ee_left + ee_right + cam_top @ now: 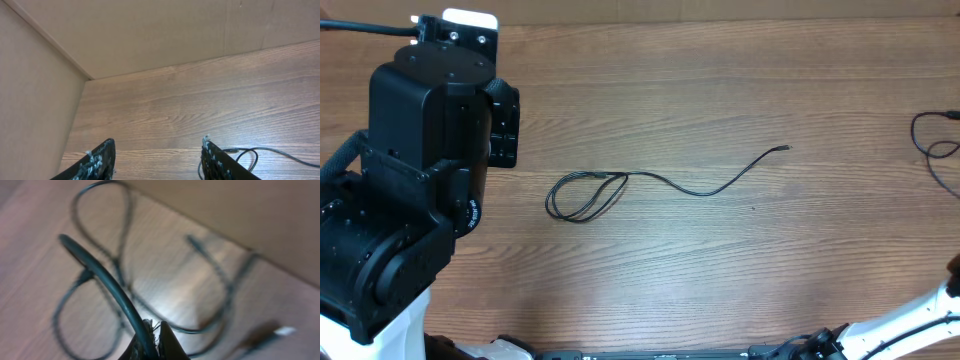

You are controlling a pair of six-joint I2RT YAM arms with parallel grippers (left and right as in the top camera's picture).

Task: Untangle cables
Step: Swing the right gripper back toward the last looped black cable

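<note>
The right gripper will shift toward the cable's pale plug end (283,332), to the right in the wrist view, and open, because the held piece of cable crosses loops below.
One thin black cable (665,182) lies mid-table, with a double loop (585,195) at its left and a wavy tail ending in a plug (785,148). My left gripper (157,160) is open and empty over bare wood; that cable's loop (247,152) lies just right of its right finger (217,162). A second cable (930,140) lies looped at the table's right edge. My right gripper (156,324) is shut on a strand of this cable (100,275), which rises up-left from its jaws. More of its loops (220,292) lie blurred on the wood below.
The bulky left arm (410,190) covers the table's left side. The right arm's white link (910,315) shows at the bottom right. A tan wall (150,35) and a corner bound the table behind the left gripper. A pale plug end (282,330) lies blurred at the lower right.
</note>
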